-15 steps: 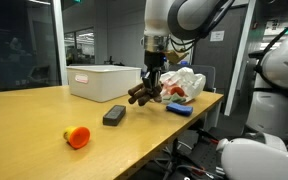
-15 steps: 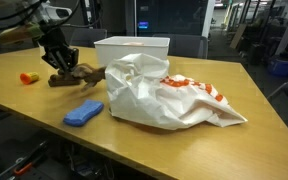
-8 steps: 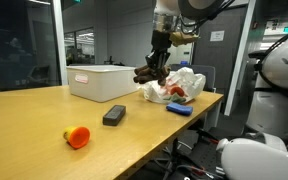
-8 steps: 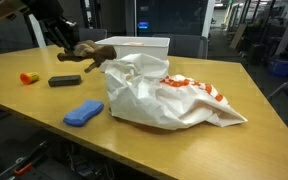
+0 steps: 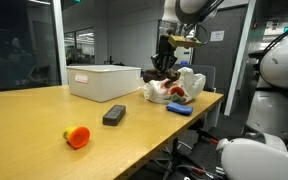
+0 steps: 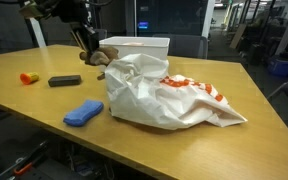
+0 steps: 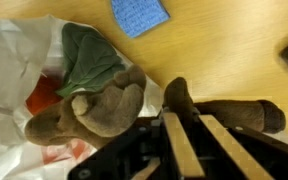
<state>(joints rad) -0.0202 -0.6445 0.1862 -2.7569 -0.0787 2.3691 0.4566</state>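
Observation:
The gripper carries the plush toy across next, over the white plastic bag's raised end, to release it. The toy still hangs at the bag's edge.
My gripper is shut on a brown plush toy and holds it in the air over the near edge of a crumpled white plastic bag with red print. In the wrist view a green plush leaf lies in the bag beside the toy, and one dark limb sits pinched between my fingers. The bag lies right under the toy. In an exterior view the gripper holds the toy at the bag's far-left edge.
A white bin stands behind the bag. A blue sponge, a black block and a small orange object lie on the wooden table. The sponge also shows in the wrist view.
The gripper has lifted the plush toy off the table and carried it up and over to the edge of the white bag. The black block now lies uncovered.

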